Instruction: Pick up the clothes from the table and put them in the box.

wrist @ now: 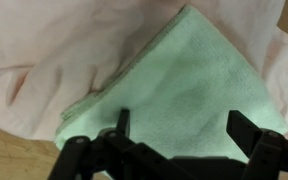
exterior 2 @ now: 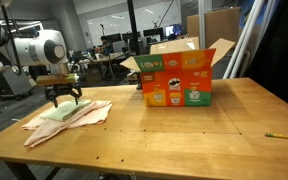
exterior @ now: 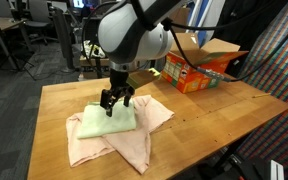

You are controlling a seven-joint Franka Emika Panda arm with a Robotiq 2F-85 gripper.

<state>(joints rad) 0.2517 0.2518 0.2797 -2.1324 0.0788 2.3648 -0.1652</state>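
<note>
I will move my gripper down next and pinch the green fabric (exterior: 118, 109) (wrist: 179, 122) below it, because its open fingers are already over the cloth.
The clothes lie in a pile on the wooden table (exterior: 199, 110): a folded light green cloth (exterior: 104, 122) on top of a rumpled pale pink-beige cloth (exterior: 134, 142). Both show in an exterior view, green (exterior 2: 62, 110) and pink (exterior 2: 89, 115), and in the wrist view, green (wrist: 174, 85) and pink (wrist: 44, 50). My gripper (exterior: 115, 101) hangs straight above the green cloth, fingers open and pointing down, close over it (exterior 2: 67, 97). In the wrist view its open fingers (wrist: 179, 125) straddle green fabric. The orange-red box (exterior: 199, 68) stands open at the far right of the table (exterior 2: 179, 80).
Behind the table are dark desks, office chairs (exterior: 39, 35) and monitors (exterior 2: 109, 42). A cable runs past the box (exterior: 189, 45). A patterned fabric panel (exterior: 279, 60) hangs by the table's right side. A pencil (exterior 2: 282, 135) lies near the table edge.
</note>
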